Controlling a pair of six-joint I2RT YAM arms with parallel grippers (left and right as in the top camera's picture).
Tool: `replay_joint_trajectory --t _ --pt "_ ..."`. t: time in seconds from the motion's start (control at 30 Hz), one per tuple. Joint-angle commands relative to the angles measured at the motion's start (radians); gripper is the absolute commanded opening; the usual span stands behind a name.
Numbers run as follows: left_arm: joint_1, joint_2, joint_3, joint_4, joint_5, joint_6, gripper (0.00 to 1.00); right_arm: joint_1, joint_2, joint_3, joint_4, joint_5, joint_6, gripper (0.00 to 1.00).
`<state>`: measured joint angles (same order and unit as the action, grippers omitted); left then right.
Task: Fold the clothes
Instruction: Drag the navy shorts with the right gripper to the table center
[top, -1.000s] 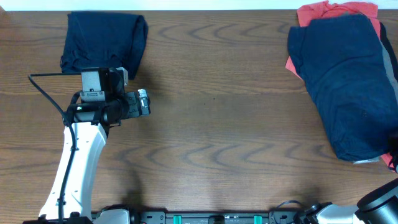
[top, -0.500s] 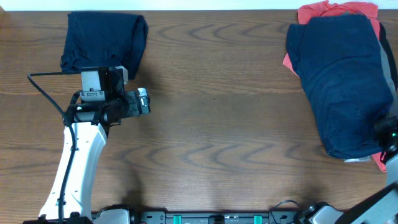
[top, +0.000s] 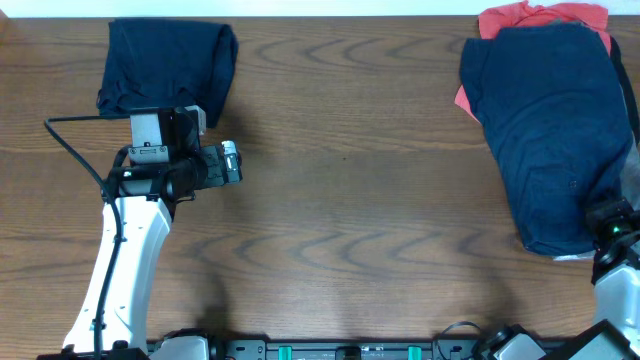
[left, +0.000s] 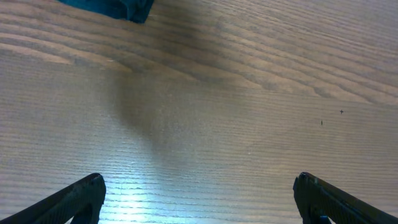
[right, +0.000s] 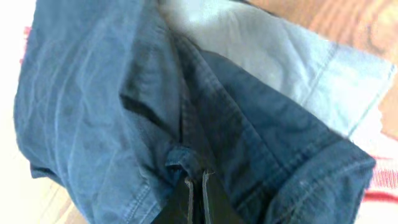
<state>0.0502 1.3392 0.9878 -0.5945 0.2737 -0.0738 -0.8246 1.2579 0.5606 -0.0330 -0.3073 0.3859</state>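
Note:
My right gripper needs to pull the fold off the pile, to the left in the overhead view, and release it there, because the middle of the table is bare.
A folded navy garment (top: 165, 65) lies at the table's far left; its corner shows in the left wrist view (left: 115, 7). A pile at the far right has an unfolded navy garment (top: 550, 130) on top of a red one (top: 535, 15). My left gripper (top: 232, 163) is open and empty over bare wood, just right of and below the folded garment; its fingertips (left: 199, 196) stand wide apart. My right gripper (top: 610, 225) is at the pile's near right corner, shut (right: 197, 186) on a fold of the navy garment (right: 112, 106). A pale grey layer (right: 292, 68) lies beneath.
The brown wooden table (top: 360, 200) spans the view. A black cable (top: 75, 150) loops from the left arm. A red and white striped edge (right: 382, 186) shows under the pile at the right.
My right arm has come in from the near right edge and closed on the navy garment's near corner; the garment's lower edge has shifted slightly. The left arm has not moved.

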Motion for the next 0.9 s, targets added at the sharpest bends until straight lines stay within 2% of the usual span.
replay_joint_trajectory --t 0.0,0.1,0.2,0.4,0.53,0.67,0.8,0.87 --pt "-0.002 0.006 0.018 0.011 0.007 0.01 0.98 0.058 -0.078 -0.008 0.019 -0.053 -0.077 0.01" --pt "-0.002 0.006 0.018 0.025 0.007 0.01 0.98 0.178 -0.17 0.002 0.025 -0.056 -0.09 0.02" --pt "-0.002 0.006 0.018 0.042 0.007 0.01 0.98 0.367 -0.256 0.018 0.023 -0.05 -0.092 0.02" --pt "-0.002 0.006 0.018 0.088 0.007 -0.014 0.98 0.893 -0.286 0.053 0.108 0.021 -0.034 0.01" --pt "-0.001 0.006 0.018 0.098 0.007 -0.014 0.99 1.282 -0.194 0.078 0.2 0.117 0.0 0.01" --pt "-0.001 0.006 0.018 0.096 0.006 -0.014 0.99 1.608 -0.008 0.151 0.185 0.193 -0.017 0.01" --pt "-0.001 0.006 0.018 0.091 0.006 -0.013 1.0 1.741 0.155 0.25 0.096 0.251 -0.068 0.01" --pt "-0.001 0.006 0.018 0.086 0.006 -0.013 1.0 1.748 0.2 0.305 0.042 0.251 -0.081 0.15"
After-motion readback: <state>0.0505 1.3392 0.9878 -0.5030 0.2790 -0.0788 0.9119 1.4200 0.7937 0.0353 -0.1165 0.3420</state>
